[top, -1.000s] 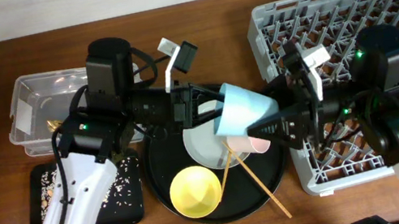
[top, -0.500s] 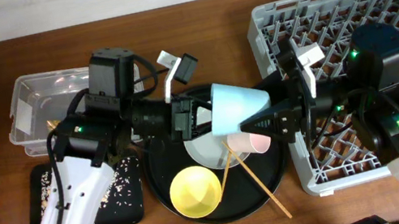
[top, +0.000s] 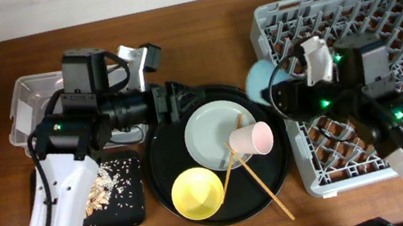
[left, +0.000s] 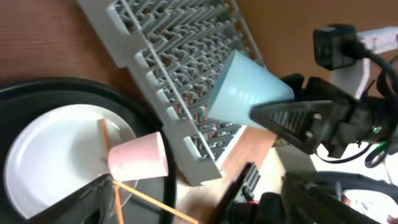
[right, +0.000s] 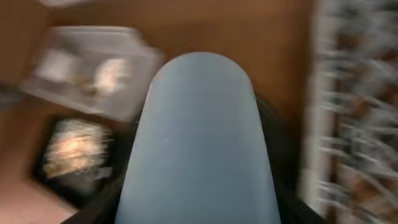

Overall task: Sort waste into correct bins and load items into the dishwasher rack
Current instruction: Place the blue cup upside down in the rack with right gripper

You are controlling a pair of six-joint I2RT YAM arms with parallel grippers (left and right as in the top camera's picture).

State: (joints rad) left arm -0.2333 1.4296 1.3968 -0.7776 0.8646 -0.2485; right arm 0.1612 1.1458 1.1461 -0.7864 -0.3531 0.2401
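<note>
My right gripper goes over the rack next, turning downward, then lowers the cup inside the rack's side nearest the tray (top: 298, 62) (right: 353, 111), where the rack's wires stand empty.
My right gripper (top: 275, 88) is shut on the light-blue cup (top: 259, 79), holding it on its side at the left edge of the grey dishwasher rack (top: 382, 6). In the left wrist view the same cup (left: 242, 81) hangs over the rack (left: 180, 62). My left gripper (top: 182, 104) is open with nothing in it, above the left part of the round black tray (top: 163, 165). On that tray lie the pale plate (top: 209, 132), the pinkish cup (top: 254, 137) on its side, the yellow bowl (top: 197, 193) and the chopsticks (top: 257, 184).
A clear tub (top: 32, 93) stands at the far left, partly under my left arm. In front of it a shallow black tray (top: 131, 208) holds tan food scraps (top: 102, 184). The rack fills the right side.
My left gripper opened, let go of the light-blue cup and drew back to the left. The right gripper now carries the cup alone and has moved it right, to the rack's edge.
</note>
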